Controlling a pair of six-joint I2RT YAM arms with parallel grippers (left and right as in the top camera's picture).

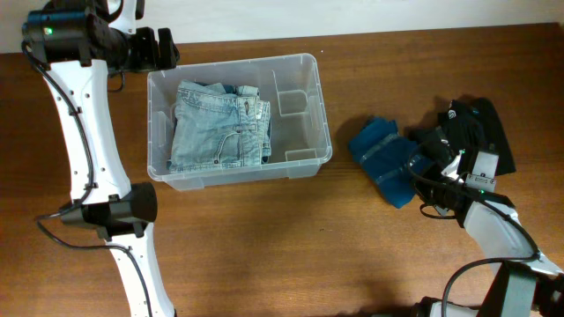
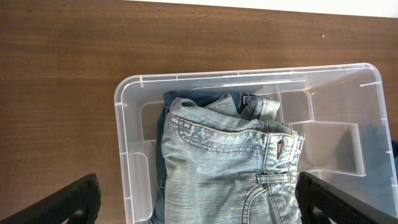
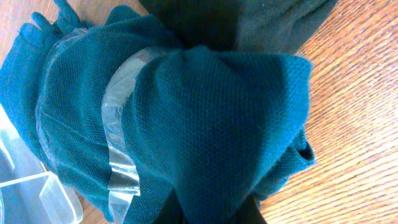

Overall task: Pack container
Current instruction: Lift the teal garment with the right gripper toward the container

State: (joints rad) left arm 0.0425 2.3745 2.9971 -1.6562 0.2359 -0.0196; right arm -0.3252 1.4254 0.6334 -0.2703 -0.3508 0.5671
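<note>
My right gripper will next lift the dark blue garment over the bin's rim, then lower it into the bin's empty space point(image 1: 295, 116) beside the jeans.
The container point(image 1: 238, 176) is a clear plastic bin in the middle of the table. Folded light blue jeans point(image 1: 216, 128) lie in its left part, over a darker garment. My left gripper point(image 1: 163, 48) is open and empty, above the table by the bin's far left corner. In the left wrist view its fingers point(image 2: 199, 208) frame the jeans point(image 2: 224, 162) and the bin rim point(image 2: 124, 124). My right gripper point(image 1: 427, 163) is shut on a folded dark blue knit garment point(image 1: 383, 158) lying right of the bin. The garment point(image 3: 205, 106) has a clear band point(image 3: 121, 124) round it.
A black garment point(image 1: 480, 132) lies at the far right, behind the blue one, and shows in the right wrist view point(image 3: 249, 18). The bin's right part shows only its moulded ribs point(image 1: 295, 101). A bin corner point(image 3: 31, 193) is close to the blue garment.
</note>
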